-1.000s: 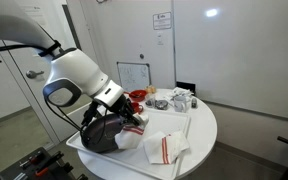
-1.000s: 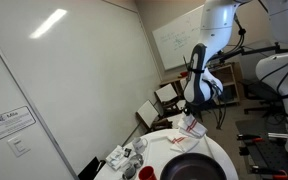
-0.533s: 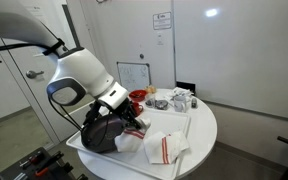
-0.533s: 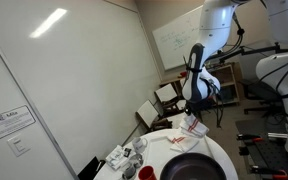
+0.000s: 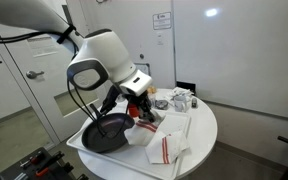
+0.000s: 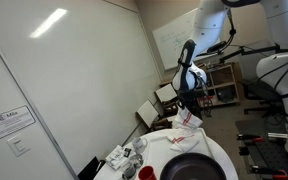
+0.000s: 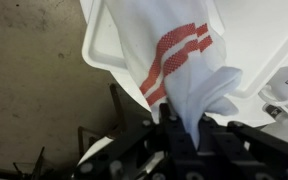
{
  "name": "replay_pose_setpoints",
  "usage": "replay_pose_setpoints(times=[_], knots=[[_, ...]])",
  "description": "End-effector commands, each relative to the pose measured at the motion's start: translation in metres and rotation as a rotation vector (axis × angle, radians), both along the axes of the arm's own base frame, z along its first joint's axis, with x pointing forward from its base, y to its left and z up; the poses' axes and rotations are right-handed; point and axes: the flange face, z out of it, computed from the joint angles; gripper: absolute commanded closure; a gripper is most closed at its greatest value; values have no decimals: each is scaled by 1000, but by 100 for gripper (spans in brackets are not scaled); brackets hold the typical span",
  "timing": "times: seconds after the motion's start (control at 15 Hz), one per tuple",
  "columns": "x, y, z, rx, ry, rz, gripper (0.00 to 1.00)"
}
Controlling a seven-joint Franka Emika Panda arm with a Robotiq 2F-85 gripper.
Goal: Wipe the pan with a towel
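The bare tray end by the cups lies outward of my gripper and below it. I will next carry the towel outward, lower it there and release it.
My gripper is shut on a white towel with red stripes and holds it up, so the towel hangs down to the tray. The dark round pan lies on the white tray just beside the hanging towel. In one exterior view my gripper hangs above the table with the towel dangling over the tray beside the pan. In the wrist view the towel runs out from between the shut jaws of my gripper.
A second striped towel lies crumpled on the white tray. A red bowl and several small cups and packets stand at the back of the round white table.
My arm has risen and swung away from the pan, carrying the towel with it. The pan's inside now shows uncovered.
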Motion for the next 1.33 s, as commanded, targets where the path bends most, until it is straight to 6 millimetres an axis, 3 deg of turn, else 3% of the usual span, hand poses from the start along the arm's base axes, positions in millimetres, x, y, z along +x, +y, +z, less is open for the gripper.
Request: replay_pose_setpoints(times=[0.0, 0.33, 0.93, 1.27], knots=[[39, 0, 18, 12, 65, 72, 97], [91, 23, 20, 29, 144, 178, 97], [182, 21, -36, 41, 206, 288, 97], [226, 34, -53, -4, 231, 363, 97]])
